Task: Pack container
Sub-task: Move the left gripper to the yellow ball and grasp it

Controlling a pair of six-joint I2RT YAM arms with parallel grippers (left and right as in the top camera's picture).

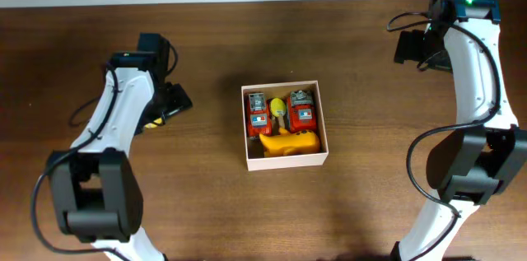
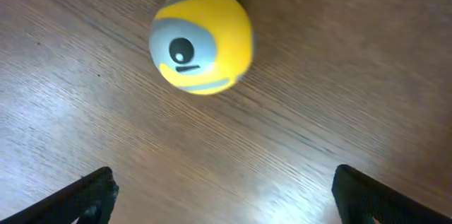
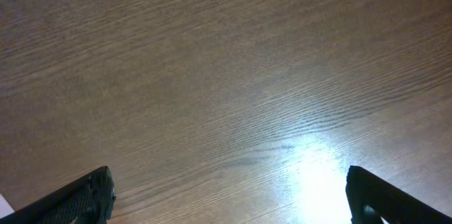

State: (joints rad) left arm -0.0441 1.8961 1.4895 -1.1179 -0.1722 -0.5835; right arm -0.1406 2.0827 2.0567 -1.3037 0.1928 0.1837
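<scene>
My left gripper will next go down with a slight turn until its open fingers are on both sides of the yellow ball, since bare wood around it leaves room for both.
The container (image 1: 288, 160) is a shallow square box with white walls in the middle of the table. It holds two red toys (image 1: 258, 114) (image 1: 300, 110) and yellow toys (image 1: 288, 142). A yellow ball with a grey one-eyed face (image 2: 201, 39) lies on the wood to the left of the box; in the overhead view only a sliver of it (image 1: 154, 124) shows under my left arm. My left gripper (image 2: 226, 196) is open and empty, hovering above the table just short of the ball (image 1: 173, 103). My right gripper (image 3: 229, 196) is open and empty over bare wood at the far right (image 1: 409, 47).
The brown wooden table (image 1: 370, 170) ends at a pale wall strip along the back edge. The arm bases stand at the front left and front right.
</scene>
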